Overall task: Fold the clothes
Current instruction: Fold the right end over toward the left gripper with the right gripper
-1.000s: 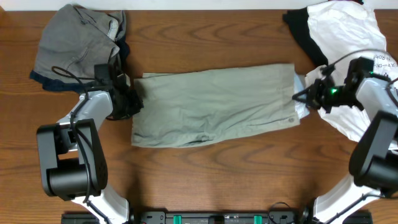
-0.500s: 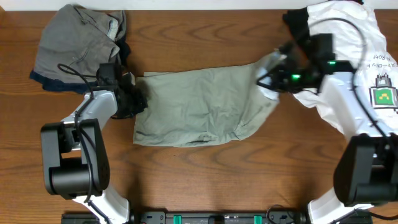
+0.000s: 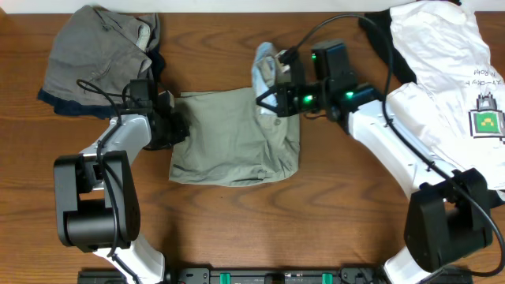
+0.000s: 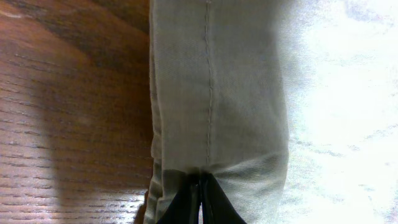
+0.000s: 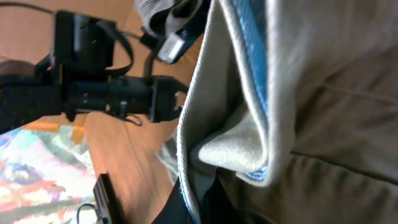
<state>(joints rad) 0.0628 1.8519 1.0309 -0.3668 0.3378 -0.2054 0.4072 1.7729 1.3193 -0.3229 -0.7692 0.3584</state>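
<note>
My right gripper carries the raised end across and down next and releases at the pinned edge [image 3: 177, 152]. That edge lies below the gripper and to its left in the overhead view.
The pale khaki-olive shorts [image 3: 229, 142] lie in the middle of the table, half folded over themselves. My left gripper [image 3: 175, 126] is shut on the shorts' left edge and pins it at table level; in the left wrist view the black fingertips [image 4: 200, 202] pinch a seamed fold of the shorts [image 4: 217, 93]. My right gripper [image 3: 264, 99] is shut on the shorts' right end and holds it raised above the middle of the garment; the right wrist view shows the hem [image 5: 249, 118] draped over its fingers [image 5: 202, 199].
A grey garment on a dark blue one [image 3: 99, 55] lies at the back left. A white T-shirt with green print [image 3: 454, 71] and a black garment [image 3: 383, 39] lie at the right. Bare wood shows along the front.
My right gripper has carried the shorts' right end leftward and up, from the table's right side to above the middle. The shorts now lie about half as long. The left gripper has stayed put.
</note>
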